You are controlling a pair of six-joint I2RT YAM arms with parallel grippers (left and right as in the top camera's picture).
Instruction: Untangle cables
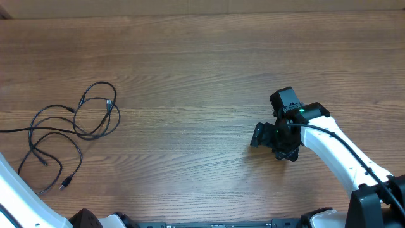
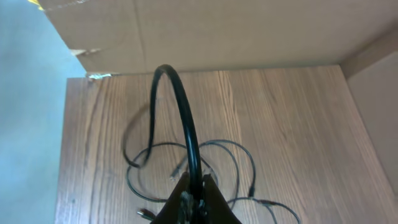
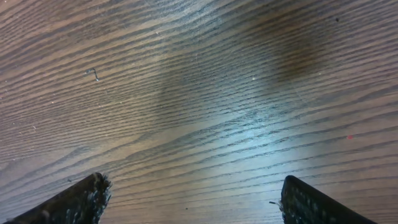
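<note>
The left gripper moves outward and toward the right in the overhead view next and releases the cable there, since the bare wood beyond the loops is clear.
The cables [image 1: 76, 123] lie in loose thin black loops on the wooden table at the left, with small plug ends; one strand runs off the left edge. In the left wrist view my left gripper [image 2: 194, 186] is shut on a black cable [image 2: 183, 106] that arches up from the jaws and curls round to a free end above the table. The left gripper itself is outside the overhead view. My right gripper [image 1: 272, 144] is open and empty over bare wood at the right, far from the cables; its fingers [image 3: 193, 196] stand wide apart.
A cardboard wall [image 2: 217, 31] stands along the table's far side. The table's left edge [image 2: 65, 155] drops to a blue floor. The white left arm [image 1: 19, 196] crosses the front-left corner.
</note>
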